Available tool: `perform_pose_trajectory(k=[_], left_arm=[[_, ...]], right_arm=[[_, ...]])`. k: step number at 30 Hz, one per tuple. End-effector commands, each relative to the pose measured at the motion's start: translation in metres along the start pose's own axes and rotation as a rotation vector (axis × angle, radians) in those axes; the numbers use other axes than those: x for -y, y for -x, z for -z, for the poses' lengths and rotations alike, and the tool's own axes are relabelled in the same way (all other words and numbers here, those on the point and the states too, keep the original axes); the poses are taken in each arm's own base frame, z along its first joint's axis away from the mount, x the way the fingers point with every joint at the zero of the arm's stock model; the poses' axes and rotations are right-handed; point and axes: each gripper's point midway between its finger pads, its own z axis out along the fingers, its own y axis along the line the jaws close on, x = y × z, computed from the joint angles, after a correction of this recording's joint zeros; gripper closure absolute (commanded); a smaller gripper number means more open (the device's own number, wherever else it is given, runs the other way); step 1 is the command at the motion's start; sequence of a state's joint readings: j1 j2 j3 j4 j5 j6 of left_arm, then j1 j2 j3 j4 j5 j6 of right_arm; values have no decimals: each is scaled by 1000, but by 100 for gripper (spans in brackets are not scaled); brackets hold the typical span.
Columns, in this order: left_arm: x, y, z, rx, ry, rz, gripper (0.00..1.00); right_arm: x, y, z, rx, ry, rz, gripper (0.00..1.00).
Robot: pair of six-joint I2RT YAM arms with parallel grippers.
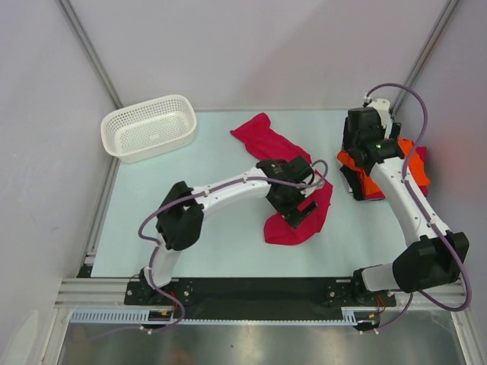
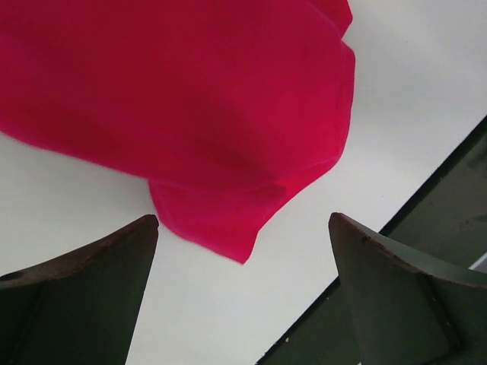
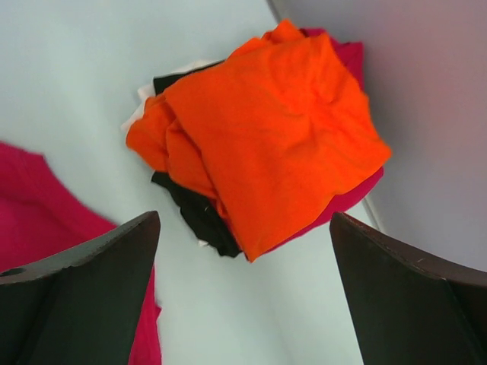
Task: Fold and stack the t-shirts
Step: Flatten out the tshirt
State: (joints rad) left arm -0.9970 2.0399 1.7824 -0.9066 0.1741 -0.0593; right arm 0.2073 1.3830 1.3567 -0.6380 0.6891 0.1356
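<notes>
Next, my left gripper comes down onto the pointed near corner of the crimson t-shirt, as that corner lies below it, between its open fingers.
A crimson t-shirt lies loosely spread across the middle of the table, and its lower end fills the top of the left wrist view. My left gripper hovers over that end, open, its jaws wide apart and empty just off a cloth corner. At the right stands a stack with a folded orange t-shirt on top, another crimson t-shirt below it and a black cloth sticking out. My right gripper hangs above the stack, open and empty.
A white mesh basket stands at the back left of the table. The right wall runs close beside the stack. The table's dark front rail lies just beyond the left gripper.
</notes>
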Motion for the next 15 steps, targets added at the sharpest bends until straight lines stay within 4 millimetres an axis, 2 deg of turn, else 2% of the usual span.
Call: perform_pose_trajectory(k=[1, 3, 7, 9, 11, 15], left_arm=[[16, 15, -7, -8, 70, -92, 0], [28, 10, -23, -44, 80, -131, 0], [47, 21, -28, -38, 89, -191, 0], [57, 19, -32, -50, 75, -215, 0], [62, 16, -38, -59, 71, -227, 0], [58, 4, -53, -106, 104, -231, 0]], right_arm=[[6, -3, 23, -11, 60, -85, 0], [10, -6, 28, -6, 66, -91, 0], [16, -7, 35, 5, 71, -97, 0], [20, -8, 38, 9, 64, -93, 0], [22, -8, 38, 12, 63, -95, 0], [25, -7, 40, 19, 62, -103, 0]])
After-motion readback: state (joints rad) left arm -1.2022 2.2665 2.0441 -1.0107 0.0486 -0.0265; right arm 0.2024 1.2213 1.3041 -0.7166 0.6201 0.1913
